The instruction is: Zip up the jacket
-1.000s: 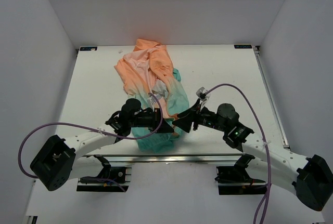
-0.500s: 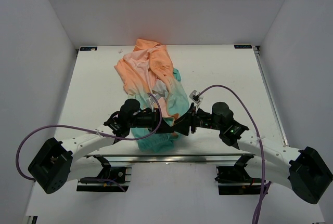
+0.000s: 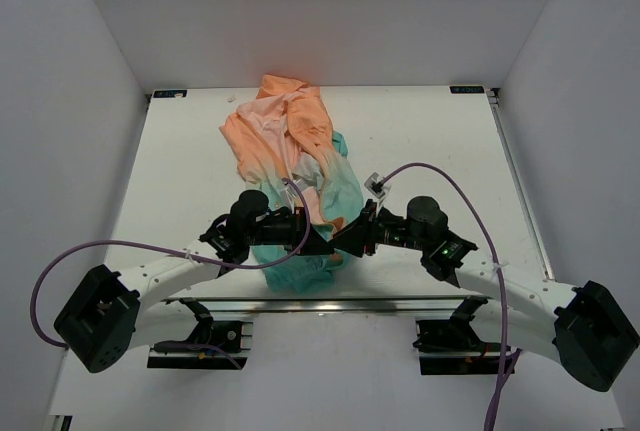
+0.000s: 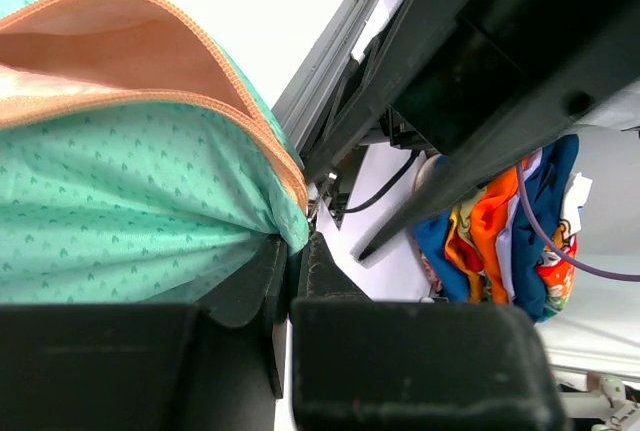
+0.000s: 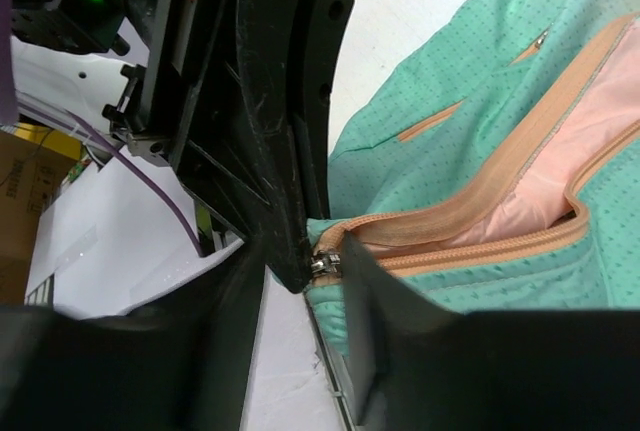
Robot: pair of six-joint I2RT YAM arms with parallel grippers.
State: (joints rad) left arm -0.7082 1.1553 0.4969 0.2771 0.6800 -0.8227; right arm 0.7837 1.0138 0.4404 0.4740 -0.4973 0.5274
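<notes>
My left gripper draws back to the metal bar on its base side next and releases the jacket's teal hem corner, since the jacket lies bunched.
The jacket lies bunched mid-table, orange-peach at the far end and teal at the near hem. My left gripper is shut on the teal hem corner beside the bottom of the orange zipper; the left wrist view shows the fabric pinched between its fingers. My right gripper faces it, almost tip to tip. In the right wrist view the right gripper is open, with the metal zipper slider in the gap between its fingers. The zipper's two tape sides spread apart beyond the slider.
The white table has a metal rail along its near edge, right under the hem. Purple cables loop over both arms. White walls enclose the table. A pile of coloured cloth lies below the table edge.
My right gripper has moved left toward the left gripper and the hem, closing the gap until the slider lies between its fingers. The left gripper has held its grip.
</notes>
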